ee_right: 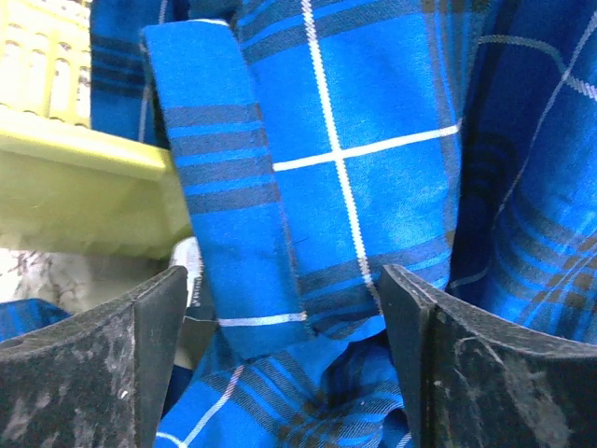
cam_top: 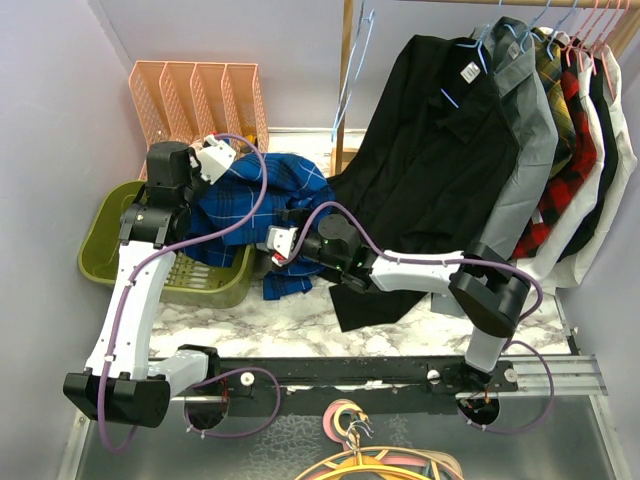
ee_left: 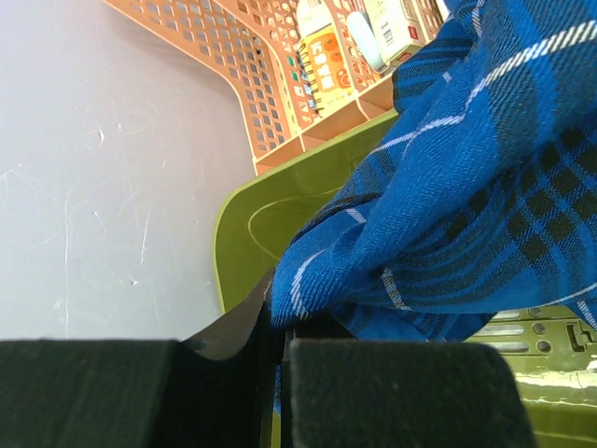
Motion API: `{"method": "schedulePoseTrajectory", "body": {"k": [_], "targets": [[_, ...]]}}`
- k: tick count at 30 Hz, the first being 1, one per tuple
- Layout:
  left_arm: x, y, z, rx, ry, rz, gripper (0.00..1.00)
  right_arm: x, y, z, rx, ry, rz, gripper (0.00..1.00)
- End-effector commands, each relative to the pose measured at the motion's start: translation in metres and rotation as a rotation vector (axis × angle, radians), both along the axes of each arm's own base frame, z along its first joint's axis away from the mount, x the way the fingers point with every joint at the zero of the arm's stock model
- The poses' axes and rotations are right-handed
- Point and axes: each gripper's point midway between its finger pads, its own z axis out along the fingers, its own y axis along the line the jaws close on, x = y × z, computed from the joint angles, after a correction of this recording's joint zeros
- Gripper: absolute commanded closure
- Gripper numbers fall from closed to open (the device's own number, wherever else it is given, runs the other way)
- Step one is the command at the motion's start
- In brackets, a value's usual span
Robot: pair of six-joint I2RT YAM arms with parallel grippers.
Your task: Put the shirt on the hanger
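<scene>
The blue piece of the shirt's placket is between my right gripper's spread fingers, so they need to ease slightly outward, away from my base, next and close on it.
The royal-blue plaid shirt [cam_top: 250, 195] lies bunched over the rim of the green basket [cam_top: 105, 235] and onto the marble table. My left gripper [cam_top: 215, 160] is shut on a fold of the shirt; in the left wrist view the cloth [ee_left: 466, 187] is pinched between the closed jaws [ee_left: 280, 322]. My right gripper [cam_top: 283, 245] is open at the shirt's lower front edge; in the right wrist view its fingers [ee_right: 140, 345] stand wide apart around a blue placket strip [ee_right: 233, 205], not closed on it. A light-blue wire hanger [cam_top: 353, 70] hangs empty from the rack behind.
An orange mesh file organizer [cam_top: 195, 95] stands behind the basket. The rack at the right holds a black shirt [cam_top: 430, 150], a grey one, a red-black plaid one [cam_top: 565, 165] and others. Pink and yellow hangers [cam_top: 385, 462] lie piled at the near edge.
</scene>
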Motion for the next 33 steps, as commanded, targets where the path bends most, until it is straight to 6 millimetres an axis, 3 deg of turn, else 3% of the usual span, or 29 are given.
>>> {"method": "schedulePoseTrajectory", "body": {"k": [1, 5, 9, 13, 16, 19, 25, 30, 33], "targets": [[0.003, 0.001, 0.001, -0.019, -0.016, 0.011, 1.0, -0.021, -0.004, 0.002, 0.004, 0.054, 0.066, 0.14], [0.005, -0.001, -0.001, -0.029, -0.011, 0.006, 1.0, -0.008, -0.003, -0.005, -0.014, 0.024, 0.017, 0.14], [0.004, -0.003, -0.004, -0.038, -0.001, 0.004, 1.0, 0.019, 0.003, -0.006, -0.009, -0.04, -0.086, 0.16], [0.003, -0.003, 0.001, -0.046, -0.024, 0.003, 1.0, 0.038, 0.004, 0.009, 0.066, -0.108, -0.173, 0.36], [0.0, -0.003, 0.003, -0.051, -0.033, 0.006, 1.0, 0.035, 0.001, 0.028, 0.119, -0.132, -0.175, 0.64], [-0.002, -0.002, 0.007, -0.066, -0.03, 0.024, 1.0, 0.023, -0.012, 0.078, 0.224, -0.155, -0.185, 0.97], [-0.01, -0.008, 0.054, -0.116, -0.115, -0.001, 1.0, -0.038, -0.029, 0.182, 0.323, -0.167, -0.136, 0.99], [-0.02, -0.035, 0.085, -0.205, -0.119, -0.132, 1.0, -0.089, -0.041, 0.238, 0.333, -0.132, -0.09, 0.99], [-0.026, -0.059, 0.087, -0.258, -0.077, -0.246, 1.0, -0.112, -0.055, 0.27, 0.358, -0.123, -0.086, 0.99]]}}
